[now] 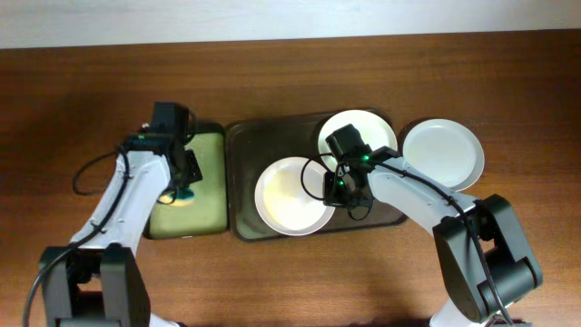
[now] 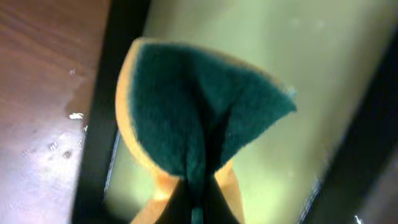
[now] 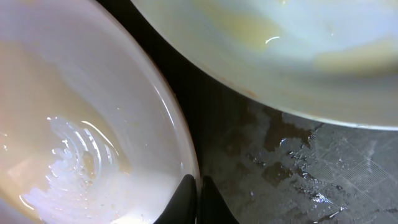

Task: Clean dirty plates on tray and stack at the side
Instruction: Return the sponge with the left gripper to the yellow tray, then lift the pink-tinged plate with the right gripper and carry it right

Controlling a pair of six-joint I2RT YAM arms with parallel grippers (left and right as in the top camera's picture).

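Next, my right gripper needs to bring its plate up, to the right in the overhead view, then down onto the third plate (image 1: 443,154), then release it, since that sits beside the tray.
The dark brown tray (image 1: 238,173) holds two white plates. One plate (image 1: 286,195) lies at its front left and has a yellowish wet film; it also shows in the right wrist view (image 3: 74,124). The other plate (image 1: 368,127) lies at the tray's back right, smeared yellow in the right wrist view (image 3: 280,50). A third plate (image 1: 442,154) sits on the table to the right of the tray. My right gripper (image 1: 338,186) (image 3: 198,199) is shut on the right rim of the front plate. My left gripper (image 1: 184,184) (image 2: 199,208) is shut on a green and yellow sponge (image 2: 199,118), folded between its fingers.
The sponge (image 1: 184,196) hangs over a smaller dark tray with a pale yellow-green inside (image 1: 204,195) (image 2: 311,74), left of the big tray. The big tray's floor (image 3: 298,168) is wet. Wooden table (image 1: 73,109) lies all around.
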